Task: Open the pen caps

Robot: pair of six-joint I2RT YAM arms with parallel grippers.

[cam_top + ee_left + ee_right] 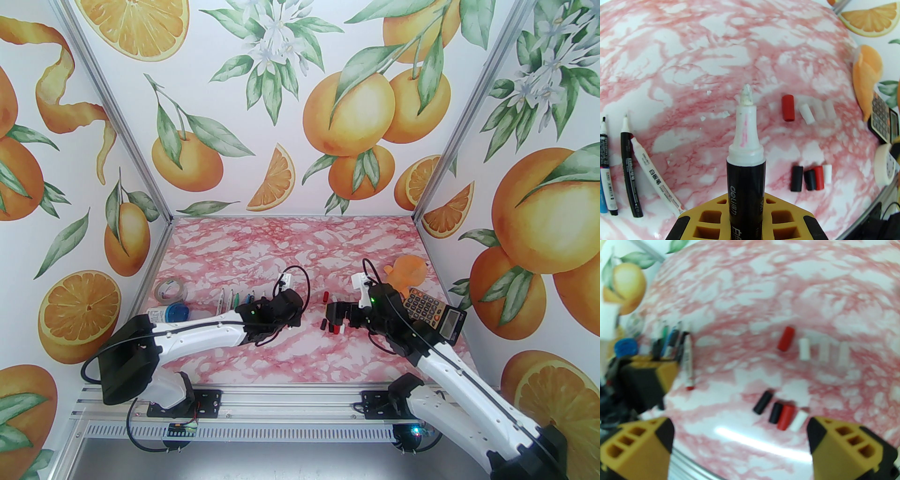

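My left gripper needs to carry the pen with the black body down onto the table next, beside the row of uncapped pens.
My left gripper [745,222] is shut on a black-barrelled pen [744,168] whose bare white tip points toward the table's middle. On the table a red cap [788,107] lies beside a white cap [806,113]. Nearer, two black caps [762,402], a red cap [785,417] and a white cap [798,421] lie side by side. My right gripper [740,446] hangs open just above this group, nothing between its fingers [843,446]. Several uncapped pens [234,300] lie in a row at the left, behind my left gripper [294,319].
A tape roll [170,289] and a blue-lidded container [171,311] sit at the far left. An orange plush toy [405,272] and a calculator [433,314] lie at the right, behind the right arm. Walls close in on three sides.
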